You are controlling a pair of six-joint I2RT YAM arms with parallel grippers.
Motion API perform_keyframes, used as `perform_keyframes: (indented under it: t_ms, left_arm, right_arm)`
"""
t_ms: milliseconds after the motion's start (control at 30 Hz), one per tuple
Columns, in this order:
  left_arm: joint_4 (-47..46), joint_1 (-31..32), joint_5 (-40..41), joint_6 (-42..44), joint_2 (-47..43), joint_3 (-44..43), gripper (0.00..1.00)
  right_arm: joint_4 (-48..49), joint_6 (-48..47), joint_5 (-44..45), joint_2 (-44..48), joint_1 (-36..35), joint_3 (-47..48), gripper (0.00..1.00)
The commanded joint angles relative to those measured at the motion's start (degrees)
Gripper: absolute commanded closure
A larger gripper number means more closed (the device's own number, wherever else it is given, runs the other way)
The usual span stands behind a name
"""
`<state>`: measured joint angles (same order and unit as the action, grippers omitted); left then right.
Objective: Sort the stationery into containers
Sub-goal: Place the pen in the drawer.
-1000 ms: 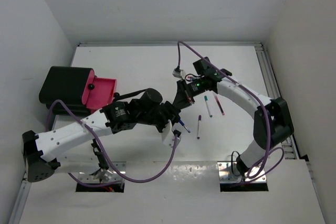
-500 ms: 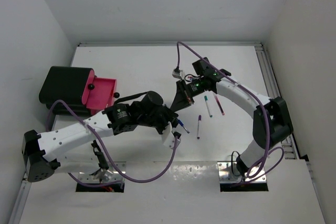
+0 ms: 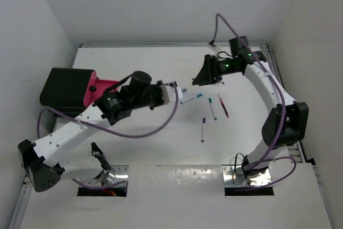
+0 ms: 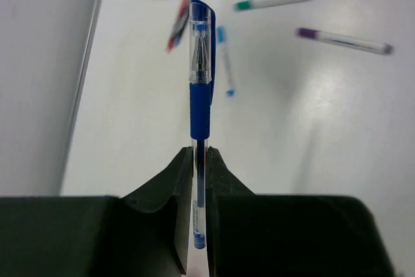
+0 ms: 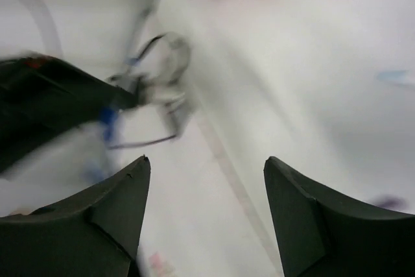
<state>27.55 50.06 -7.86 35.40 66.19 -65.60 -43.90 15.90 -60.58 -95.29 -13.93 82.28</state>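
Note:
Next, the left gripper swings left in the top view, lowers over the pink tray (image 3: pixel 107 87) and releases the pen, as it lies below and that way.
My left gripper (image 4: pixel 200 160) is shut on a blue-capped pen (image 4: pixel 200 89) that sticks straight out past its fingertips. From above, that gripper (image 3: pixel 177 90) hangs over the table's middle, right of the pink drawer (image 3: pixel 107 87) and the black box (image 3: pixel 63 87). My right gripper (image 3: pixel 199 79) is open and holds nothing; its wrist view (image 5: pixel 204 167) is blurred. Loose on the table lie a light-blue pen (image 3: pixel 192 98), a green-capped pen (image 3: pixel 213 108), a red pen (image 3: pixel 223 105) and a purple pen (image 3: pixel 203 129).
White walls close in the table on three sides. A metal rail (image 3: pixel 278 87) runs along the right edge. Purple cables (image 3: pixel 161 127) trail from both arms. The pink drawer stands pulled out of the black box at the left.
My left gripper has shut on the blue pen and swung up and left with it. My right gripper has opened and drawn up and a little to the right. A light-blue pen now lies mid-table.

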Motion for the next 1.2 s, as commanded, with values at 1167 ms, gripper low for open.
perform_keyframes:
  t_ms: [1167]
  left_arm:
    - [7.7,-53.9,6.5,-28.6,18.6,-0.2,0.90]
  right_arm:
    - [-5.3,-18.1,28.4,9.6,16.2,-10.8,0.33]
